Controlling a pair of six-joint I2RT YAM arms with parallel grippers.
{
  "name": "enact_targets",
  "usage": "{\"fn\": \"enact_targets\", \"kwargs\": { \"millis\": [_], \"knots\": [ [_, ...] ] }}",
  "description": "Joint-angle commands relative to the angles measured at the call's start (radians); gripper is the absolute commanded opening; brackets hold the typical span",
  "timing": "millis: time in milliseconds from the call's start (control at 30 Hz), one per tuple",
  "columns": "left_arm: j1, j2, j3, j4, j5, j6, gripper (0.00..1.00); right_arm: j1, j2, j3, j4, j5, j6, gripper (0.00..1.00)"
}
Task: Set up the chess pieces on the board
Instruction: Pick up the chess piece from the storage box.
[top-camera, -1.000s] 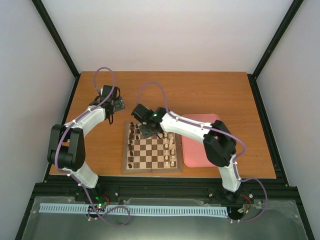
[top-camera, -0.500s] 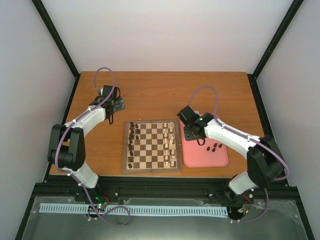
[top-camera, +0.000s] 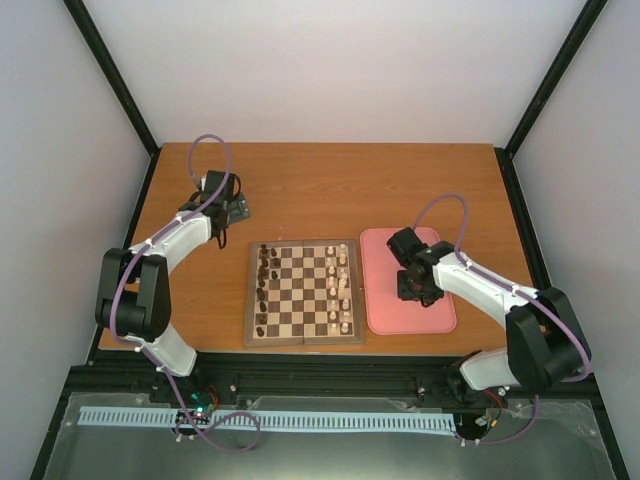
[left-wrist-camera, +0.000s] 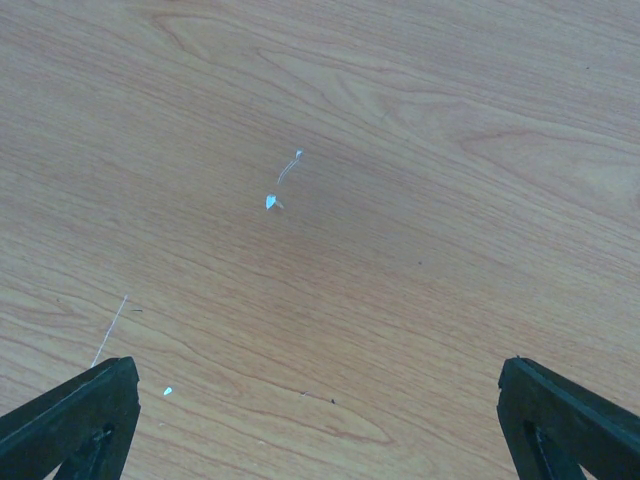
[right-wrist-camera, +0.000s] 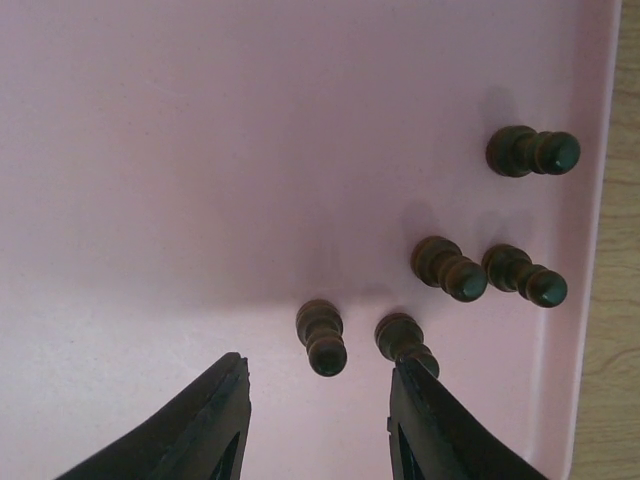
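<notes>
The nearest lone pawn is below the gap between my right gripper's fingers, so I will next lower them until they are on either side of the pawn's head and close.
The wooden chessboard (top-camera: 304, 293) lies at the table's front middle, with dark pieces (top-camera: 264, 272) along its left columns and cream pieces on its right. My right gripper (top-camera: 413, 290) is open, low over the pink tray (top-camera: 385, 310). In the right wrist view several dark pawns stand on the tray: one pawn (right-wrist-camera: 323, 337) just ahead of the gap between my fingertips (right-wrist-camera: 235, 390), a second (right-wrist-camera: 400, 340) at the right fingertip, three more (right-wrist-camera: 450, 268) further right. My left gripper (left-wrist-camera: 320, 400) is open and empty above bare wood at the far left.
The tray's right rim (right-wrist-camera: 590, 250) runs close beside the outer pawns. Cream pieces (top-camera: 342, 290) stand on the board's right columns. The left arm (top-camera: 160, 250) rests left of the board.
My right arm has swung from the middle of the board's far edge rightward to the pink tray and come down over the dark pawns. The left arm has not moved.
</notes>
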Motion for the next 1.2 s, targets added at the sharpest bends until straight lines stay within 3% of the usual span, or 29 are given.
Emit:
{"fn": "enact_targets", "kwargs": {
  "millis": [0, 300, 633, 933, 1167],
  "knots": [
    [-0.005, 0.006, 0.040, -0.008, -0.005, 0.011, 1.00, -0.023, 0.015, -0.026, 0.041, -0.023, -0.005, 0.40],
    [-0.005, 0.007, 0.039, -0.010, -0.009, 0.009, 1.00, -0.042, 0.045, -0.045, 0.076, -0.035, -0.015, 0.38],
    [-0.004, 0.005, 0.038, -0.011, -0.014, 0.006, 1.00, -0.049, 0.056, -0.050, 0.086, -0.023, -0.018, 0.28],
    [-0.005, 0.000, 0.035, -0.013, -0.016, 0.006, 1.00, -0.048, 0.063, -0.050, 0.086, -0.015, -0.017, 0.27],
    [-0.005, -0.002, 0.035, -0.012, -0.016, 0.005, 1.00, -0.048, 0.067, -0.052, 0.093, -0.019, -0.023, 0.10]
  ]
}}
